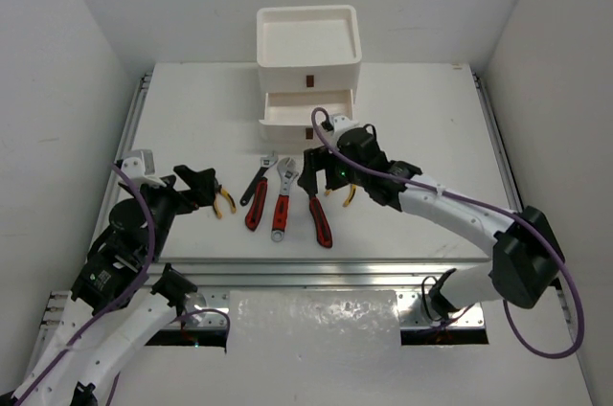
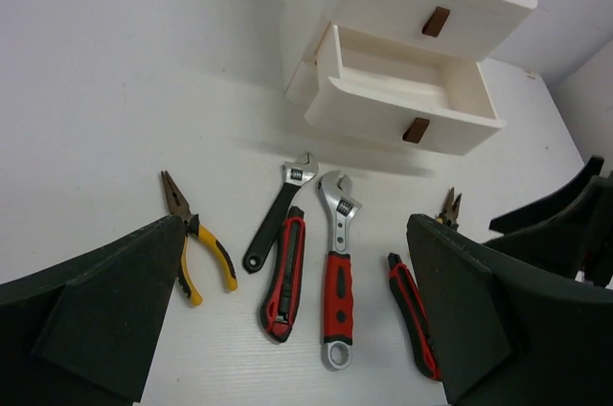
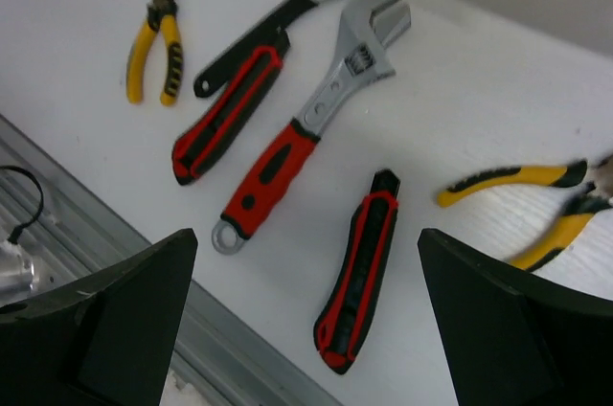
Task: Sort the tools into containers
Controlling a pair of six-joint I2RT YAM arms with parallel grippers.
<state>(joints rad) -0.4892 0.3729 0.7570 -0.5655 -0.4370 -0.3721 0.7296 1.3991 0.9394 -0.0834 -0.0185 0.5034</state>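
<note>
The second knife has bare table on both sides, so next my right gripper should move down and back to close around the knife's red-black handle (image 1: 321, 224) (image 3: 352, 289).
The white containers (image 1: 306, 42) stand at the back, with a tray on top and the lowest drawer (image 1: 305, 107) (image 2: 402, 90) pulled open and empty. Tools lie in a row in front: yellow pliers (image 1: 224, 201) (image 2: 196, 243), a black-handled wrench (image 1: 254, 186) (image 2: 278, 214), a red-black knife (image 1: 257, 210) (image 2: 285, 272), a red-handled wrench (image 1: 283, 200) (image 3: 306, 124), a second knife (image 1: 320, 219) (image 3: 359, 277), and more yellow pliers (image 1: 350, 195) (image 3: 536, 205). My right gripper (image 1: 321, 171) (image 3: 306, 272) hangs open over the second knife. My left gripper (image 1: 196, 186) (image 2: 295, 262) is open beside the left pliers.
An aluminium rail (image 1: 316, 267) (image 3: 115, 214) runs along the table's near edge, close to the tool handles. White walls close in the left, right and back. A clear plastic sheet (image 1: 316, 325) lies between the arm bases.
</note>
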